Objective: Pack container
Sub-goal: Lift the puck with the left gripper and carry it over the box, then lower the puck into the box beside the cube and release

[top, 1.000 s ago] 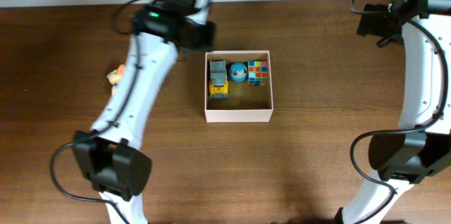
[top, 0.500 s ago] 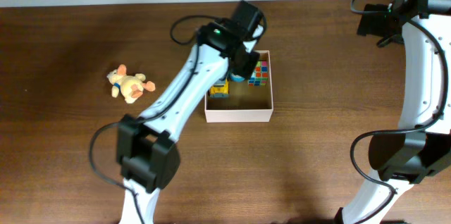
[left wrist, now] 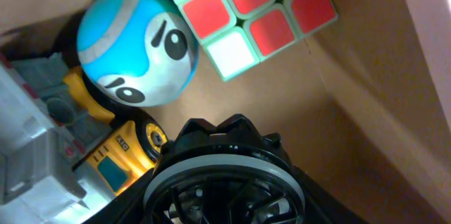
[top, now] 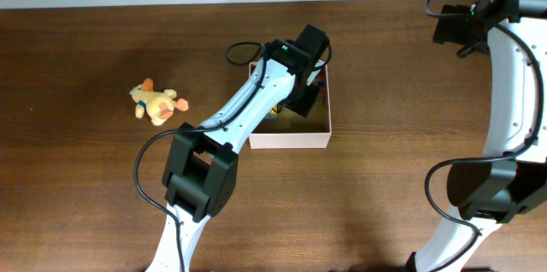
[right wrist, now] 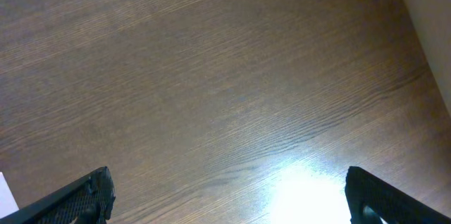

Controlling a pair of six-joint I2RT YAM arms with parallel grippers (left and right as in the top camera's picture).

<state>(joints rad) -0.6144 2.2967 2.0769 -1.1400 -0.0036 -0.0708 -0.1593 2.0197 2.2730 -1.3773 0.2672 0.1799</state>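
Next, my left gripper moves sideways and down to release the black toy. The container's bare bottom lies below it and to its right in the overhead view.
The container (top: pixel 291 141), a white box with a tan inside (left wrist: pixel 380 118), sits mid-table. My left gripper (top: pixel 301 99) reaches down into it and is shut on a black round toy with a grey ring (left wrist: pixel 225 178), which fills the bottom of the left wrist view. Beyond the toy lie a blue ball with a face (left wrist: pixel 137 48), a colour cube (left wrist: pixel 246 13), a yellow truck (left wrist: pixel 116 160) and a grey toy (left wrist: pixel 28 132). My right gripper (top: pixel 453 28) hangs at the far right over bare wood, its jaws wide apart (right wrist: pixel 229 196) and empty.
A yellow-orange plush animal (top: pixel 155 103) lies on the wooden table (top: pixel 385 186) to the left of the container. The left arm (top: pixel 248 109) crosses the container's left part from the near side. A pale wall runs along the table's far edge.
The left arm swung right from the container's back-left corner and lowered its gripper into the box. The plush animal, once partly covered by the arm, now shows fully. The right arm stayed still.
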